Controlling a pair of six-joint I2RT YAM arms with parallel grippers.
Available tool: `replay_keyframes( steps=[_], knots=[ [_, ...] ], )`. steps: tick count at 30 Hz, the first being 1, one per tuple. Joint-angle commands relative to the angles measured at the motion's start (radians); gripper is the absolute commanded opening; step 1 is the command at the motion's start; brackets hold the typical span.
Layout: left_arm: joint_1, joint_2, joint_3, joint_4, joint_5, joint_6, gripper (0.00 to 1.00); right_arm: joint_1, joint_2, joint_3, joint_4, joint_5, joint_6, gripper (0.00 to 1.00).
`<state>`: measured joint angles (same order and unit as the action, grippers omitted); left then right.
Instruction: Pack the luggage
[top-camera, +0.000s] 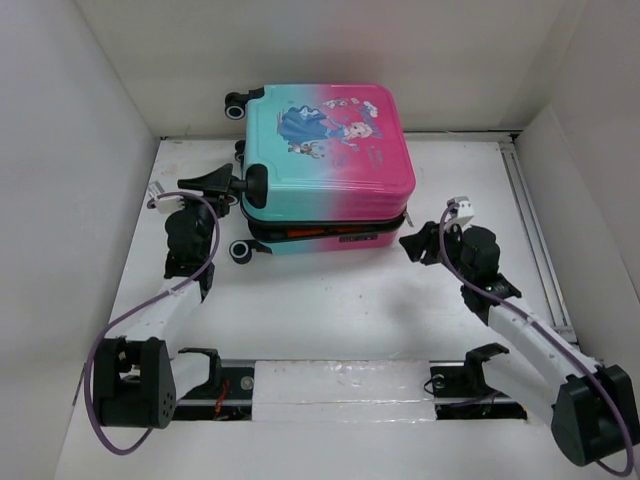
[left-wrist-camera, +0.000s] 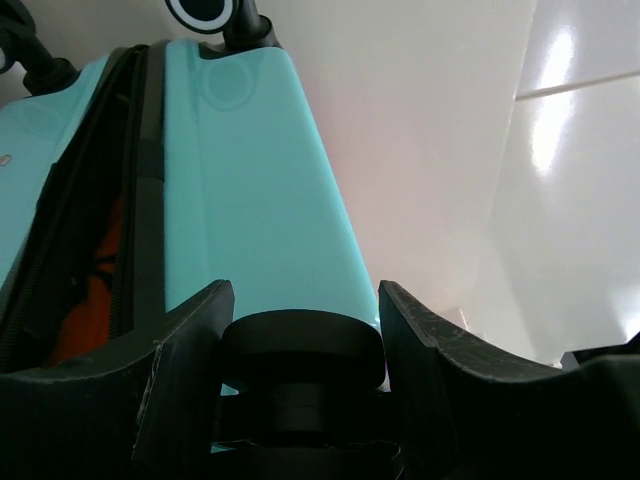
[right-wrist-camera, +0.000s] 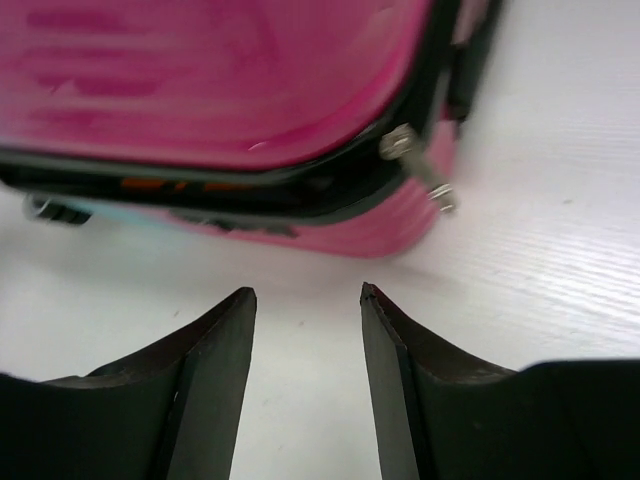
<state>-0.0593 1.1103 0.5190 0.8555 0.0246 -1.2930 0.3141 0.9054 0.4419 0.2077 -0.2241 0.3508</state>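
Note:
The metal zipper pull (right-wrist-camera: 424, 173) sticks out from the luggage's corner, so my right gripper needs to move outward first, turning toward the pink shell (right-wrist-camera: 220, 80), and then close its fingers on the zipper pull.
The luggage (top-camera: 325, 150) lies flat at the back middle of the table, teal on the left and pink on the right, with a cartoon print on its lid. Its lid stands slightly ajar, and something orange (left-wrist-camera: 98, 285) shows in the gap. My left gripper (top-camera: 240, 185) is at its left side, shut on a black wheel (left-wrist-camera: 300, 345) that sits between both fingers. My right gripper (top-camera: 412, 243) hovers by the front right corner, open and holding nothing. In the right wrist view the pink shell (right-wrist-camera: 220, 80) and a metal zipper pull (right-wrist-camera: 420, 172) lie just ahead of that gripper (right-wrist-camera: 307, 290).
White walls close in the table on the left, back and right. A metal rail (top-camera: 530, 220) runs along the right side. Other wheels stick out at the back left (top-camera: 237, 103) and front left (top-camera: 243, 250) of the case. A white strip (top-camera: 340, 385) lies between the arm bases.

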Motion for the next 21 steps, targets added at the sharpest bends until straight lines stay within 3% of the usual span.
replay_keyframes(
  steps=[1, 6, 9, 13, 21],
  knots=[
    [0.006, -0.012, 0.05, 0.096, 0.001, 0.11, 0.0, -0.073, 0.097, 0.01, 0.139, 0.037, 0.013, 0.52],
    [0.038, 0.046, 0.076, 0.068, 0.044, 0.109, 0.0, -0.21, 0.276, 0.049, 0.315, -0.21, -0.028, 0.53],
    [0.05, 0.091, 0.076, 0.105, 0.07, 0.086, 0.0, -0.247, 0.358, 0.064, 0.344, -0.25, -0.088, 0.55],
    [0.05, 0.109, 0.087, 0.128, 0.094, 0.077, 0.0, -0.309, 0.455, 0.089, 0.504, -0.499, -0.088, 0.57],
    [0.05, 0.1, 0.069, 0.128, 0.103, 0.077, 0.0, -0.343, 0.685, 0.267, 0.524, -0.704, -0.09, 0.6]
  ],
)
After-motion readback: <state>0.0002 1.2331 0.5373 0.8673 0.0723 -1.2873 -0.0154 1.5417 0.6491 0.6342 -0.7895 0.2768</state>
